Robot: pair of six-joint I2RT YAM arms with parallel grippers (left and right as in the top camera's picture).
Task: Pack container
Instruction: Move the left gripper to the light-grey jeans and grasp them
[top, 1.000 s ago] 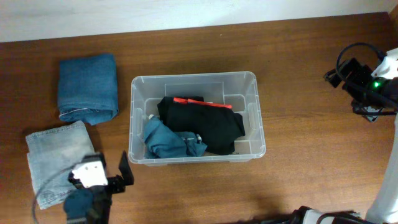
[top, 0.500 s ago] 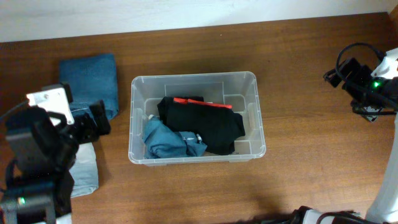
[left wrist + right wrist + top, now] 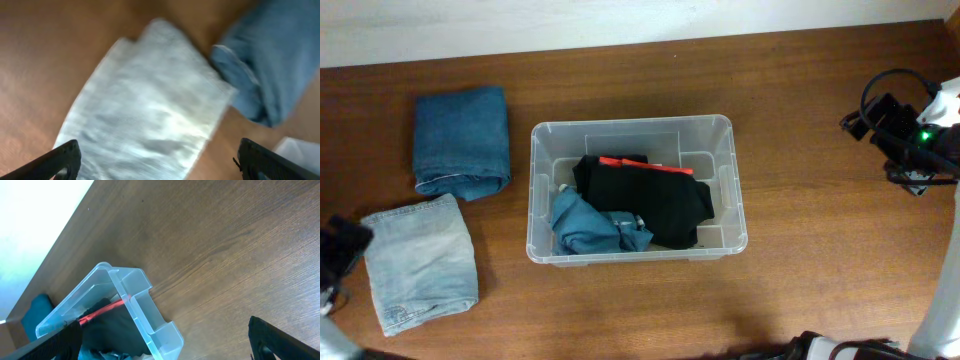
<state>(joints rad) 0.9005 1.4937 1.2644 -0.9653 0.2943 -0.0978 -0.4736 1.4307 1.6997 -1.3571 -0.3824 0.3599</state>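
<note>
My left gripper lowers, tilts and closes next on the pale denim's edge farthest from the container, because bare wood beside it leaves room for a finger.
The clear plastic container [image 3: 730,190] stands mid-table and holds a black garment with a red stripe [image 3: 650,195] and a crumpled blue garment [image 3: 590,228]. It also shows in the right wrist view [image 3: 145,305]. Folded dark blue jeans [image 3: 462,140] and folded pale denim [image 3: 420,262] lie on the table to its left. My left gripper [image 3: 162,165] is open and empty above the pale denim [image 3: 145,110], with the dark jeans [image 3: 270,70] beyond; this view is blurred. My right gripper [image 3: 167,347] is open and empty, well to the right of the container.
The left arm [image 3: 335,255] shows only at the table's left edge. The right arm [image 3: 910,135] sits at the far right. Bare wood lies between the container and the right arm. A pale wall runs along the back edge.
The left arm swept from the front left up over the pale denim and has pulled back to the left edge, uncovering the pale denim. The right arm has not moved.
</note>
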